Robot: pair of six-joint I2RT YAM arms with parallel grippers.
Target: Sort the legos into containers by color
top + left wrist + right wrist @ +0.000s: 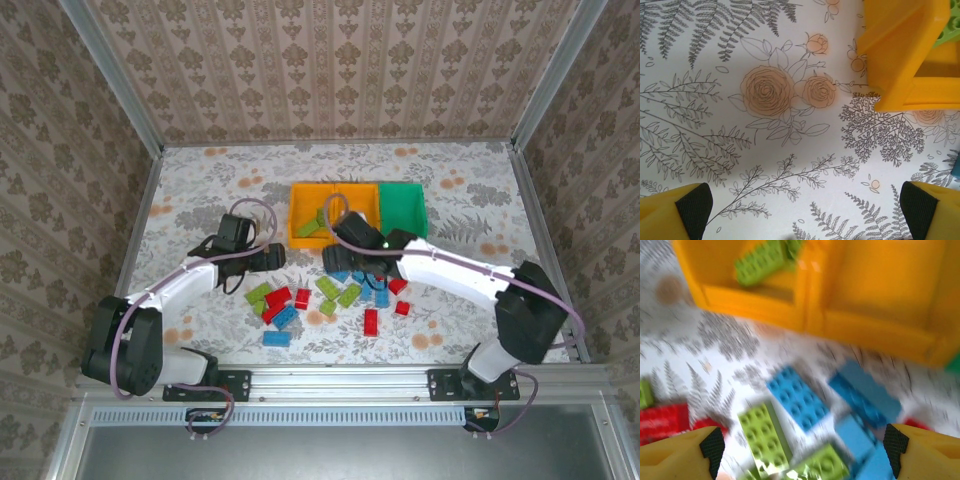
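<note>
The long red lego is below my right gripper, closer to the arm bases. My right gripper should next move back past the blue legos and go down onto it.
Three bins stand in a row: the left orange bin, the middle orange bin and the green bin. A green lego lies in the left orange bin, also seen as the green lego. Red, blue and green legos lie scattered in front of the bins. My right gripper hangs open over a blue lego and a green lego; the right wrist view is blurred. My left gripper is open and empty over bare tablecloth, left of the orange bin's corner.
A red lego lies at the left edge of the right wrist view. A lone blue lego and a red lego lie nearest the arm bases. Metal frame rails and wallpapered walls border the floral table.
</note>
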